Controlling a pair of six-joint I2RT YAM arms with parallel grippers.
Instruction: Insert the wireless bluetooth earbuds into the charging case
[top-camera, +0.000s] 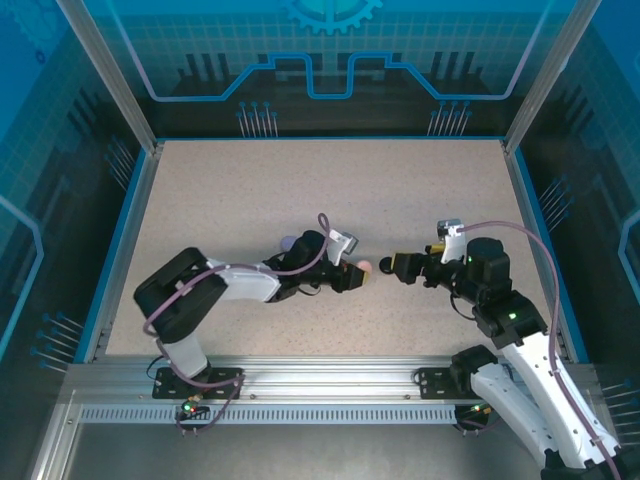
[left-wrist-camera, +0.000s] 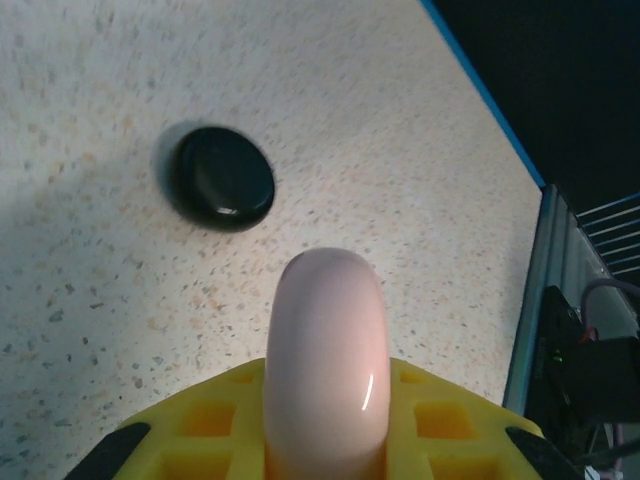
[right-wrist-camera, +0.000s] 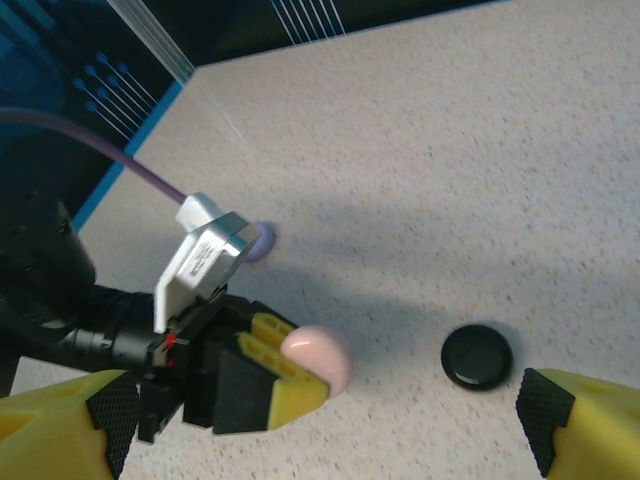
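The left gripper lowers to the bare tabletop (left-wrist-camera: 108, 290) beside the black case next and releases the pink charging case (left-wrist-camera: 325, 350) there, because it still hangs above the table.
My left gripper (left-wrist-camera: 325, 405) is shut on a closed pink charging case (left-wrist-camera: 325, 350), held edge-on between its yellow fingers (left-wrist-camera: 215, 415), a little above the table. The same gripper (right-wrist-camera: 290, 372) and pink case (right-wrist-camera: 320, 358) appear in the right wrist view. A closed black round case (right-wrist-camera: 478, 356) lies flat on the table just past the pink one (top-camera: 364, 268). My right gripper (right-wrist-camera: 320, 440) faces them, open, its fingertips (right-wrist-camera: 575, 415) wide apart with nothing between. The earbuds are out of view.
A lilac round case (right-wrist-camera: 260, 240) lies on the table behind my left wrist (top-camera: 288, 242). The speckled table (top-camera: 300, 190) is bordered by a blue edge and aluminium posts. The black case (left-wrist-camera: 222, 177) sits well inside the right edge.
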